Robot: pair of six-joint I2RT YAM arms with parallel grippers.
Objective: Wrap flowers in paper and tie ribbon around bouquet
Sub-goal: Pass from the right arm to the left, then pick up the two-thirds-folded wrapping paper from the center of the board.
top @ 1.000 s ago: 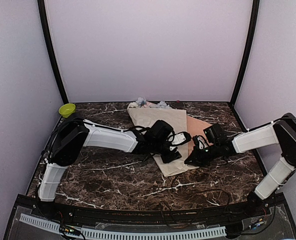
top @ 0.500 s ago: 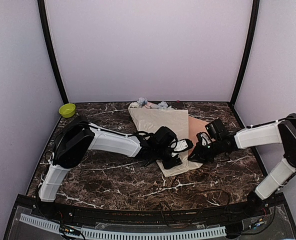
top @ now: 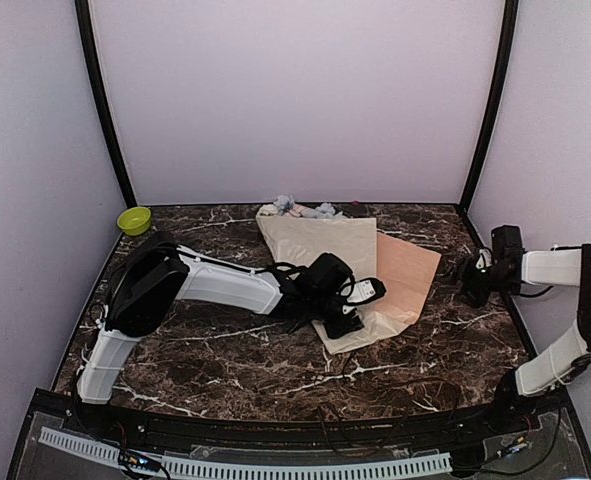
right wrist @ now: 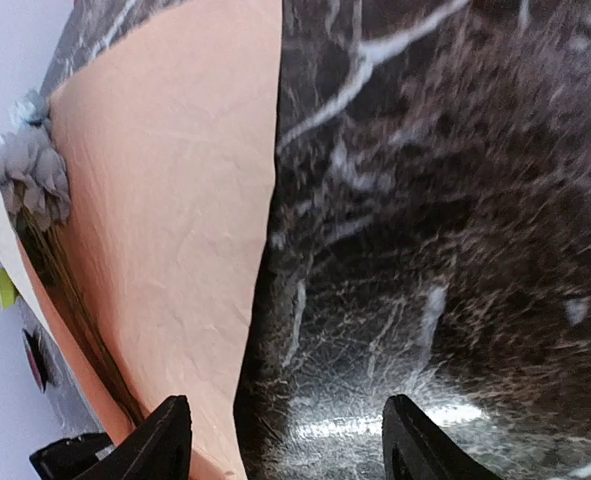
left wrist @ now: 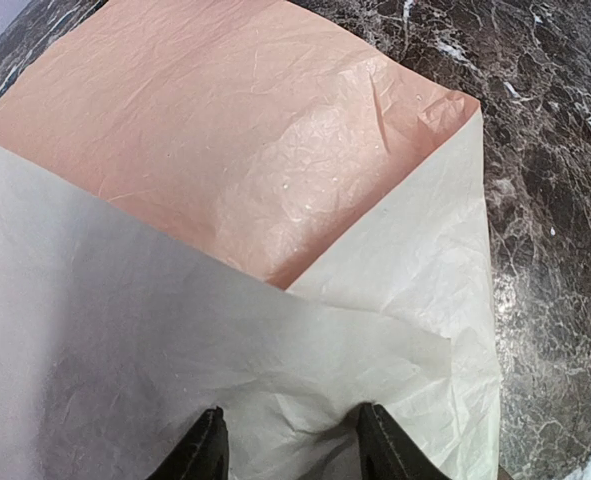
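I will lower my right gripper next and move it toward the flap, with my open fingers on either side of the flap's outer edge, because the peach flap (top: 407, 278) is still unfolded.
The paper (top: 320, 245) lies across the table's middle. Its beige face is folded over on the left, and a peach flap (top: 407, 278) is spread flat to the right. The flowers' heads (top: 295, 208) poke out at its far end, and a grey-blue one (right wrist: 30, 170) shows in the right wrist view. My left gripper (top: 341, 312) is set down on the near end of the beige fold (left wrist: 275, 380), its jaws part open with a hump of paper (left wrist: 295, 440) between them. My right gripper (top: 472, 282) hangs open at the right, off the paper, over bare marble (right wrist: 285, 440). I see no ribbon.
A small lime-green bowl (top: 133, 219) sits at the back left corner. The dark marble table (top: 225, 360) has lilac walls on three sides. Black cables trail from the left wrist (top: 360, 290) over the paper.
My right gripper opened, let go of the peach flap and drew back to the right. The flap dropped flat and spread out. The left gripper shifted slightly right, then stayed still.
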